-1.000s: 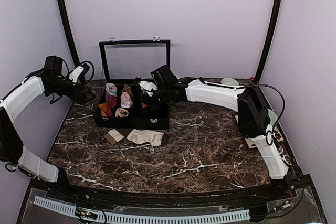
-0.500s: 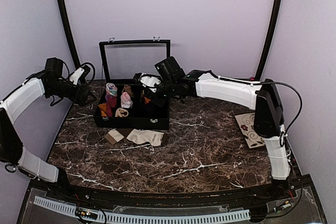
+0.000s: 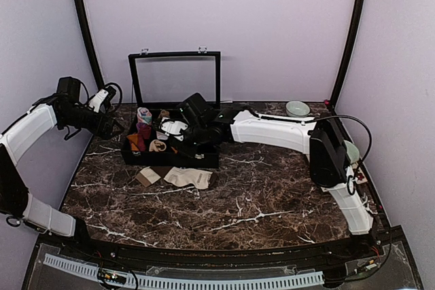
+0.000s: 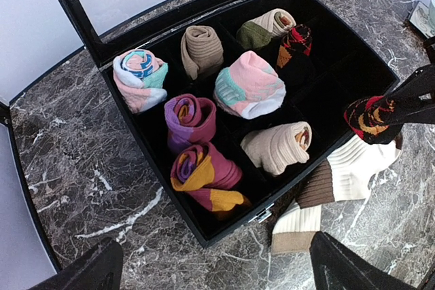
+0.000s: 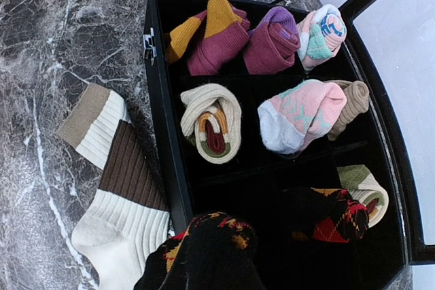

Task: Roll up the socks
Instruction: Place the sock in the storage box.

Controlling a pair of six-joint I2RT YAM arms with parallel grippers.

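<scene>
My right gripper should carry the argyle sock outward next, lower it and then let it go, because the section of the box by the cream roll is empty below and outward of my gripper.
A cream sock with brown toe and cuff lies flat on the marble in front of the black box; it also shows in the left wrist view and the right wrist view. My right gripper is shut on a black argyle sock and holds it over the box's near edge; the sock hides the fingers. A second black argyle bundle sits in a box compartment. My left gripper is open and empty, off the box's left end.
The box holds several rolled bundles: pink-and-teal, tan, purple, maroon-and-yellow. Its glass lid stands open at the back. A pale bowl sits at the back right.
My right gripper has moved left and nearer with the argyle sock, from the box's back right to its near edge. The left arm has barely moved.
</scene>
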